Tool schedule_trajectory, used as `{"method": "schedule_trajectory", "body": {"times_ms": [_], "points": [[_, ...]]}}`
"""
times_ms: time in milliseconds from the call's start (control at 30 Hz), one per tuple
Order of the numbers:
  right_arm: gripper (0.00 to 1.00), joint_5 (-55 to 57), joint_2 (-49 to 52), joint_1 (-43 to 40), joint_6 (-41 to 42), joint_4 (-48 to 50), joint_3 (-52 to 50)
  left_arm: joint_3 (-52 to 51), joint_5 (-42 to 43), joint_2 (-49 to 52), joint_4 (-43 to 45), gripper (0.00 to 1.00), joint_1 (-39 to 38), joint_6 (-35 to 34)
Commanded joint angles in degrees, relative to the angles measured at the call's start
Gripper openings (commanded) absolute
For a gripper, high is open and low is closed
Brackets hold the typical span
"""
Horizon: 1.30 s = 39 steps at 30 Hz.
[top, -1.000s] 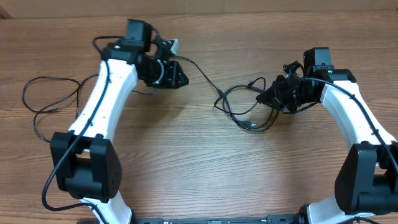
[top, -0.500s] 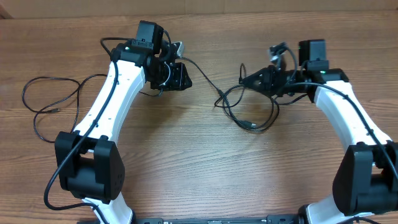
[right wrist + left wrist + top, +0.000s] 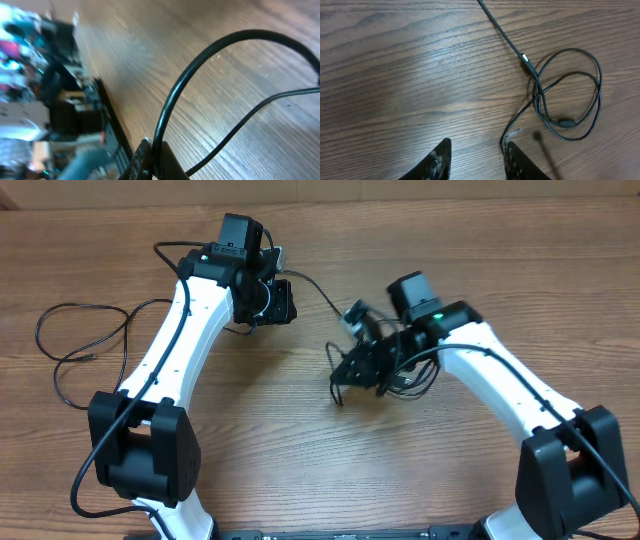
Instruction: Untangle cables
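Observation:
The right gripper next draws the cable back and right in the overhead view to bare wood beside the heap of cables and releases it there.
Thin black cables lie on the wooden table. One cable runs from beside my left gripper toward the middle, where it meets a looped bunch. In the left wrist view that cable leads into loops, and a loose end lies beside my right-hand finger. My left gripper is open over bare wood. My right gripper is shut on a cable of the bunch. Close up, the gripped cable arcs up out of the right gripper.
A separate thin cable lies in loose loops at the table's far left. The left arm stretches along the left side, and the right arm crosses the right half. The table's back edge runs along the top.
The right arm has swung left toward the table's centre, dragging the gripped cable bunch with it. The left gripper shifted slightly right and its jaws have parted a little.

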Motion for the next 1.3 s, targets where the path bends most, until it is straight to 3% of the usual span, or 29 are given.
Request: {"method": "schedule_trajectory", "body": {"times_ms": [0, 933, 1167, 1267], "points": [[0.04, 6.73, -0.59, 3.13, -2.4, -0.5, 0.48, 0.85, -0.96, -1.11, 0.04, 0.36, 0.07, -0.81], [0.04, 7.39, -0.48, 6.99, 6.16, 2.84, -10.43, 0.85, -0.98, -1.11, -0.7, 0.41, 0.07, -0.76], [0.04, 29.31, -0.48, 6.95, 22.62, 0.52, -12.87, 0.85, -0.98, -1.11, -0.74, 0.42, 0.07, -0.76], [0.04, 32.94, -0.48, 6.95, 27.19, -0.92, -13.0, 0.85, -0.98, -1.11, -0.76, 0.42, 0.07, -0.76]]}}
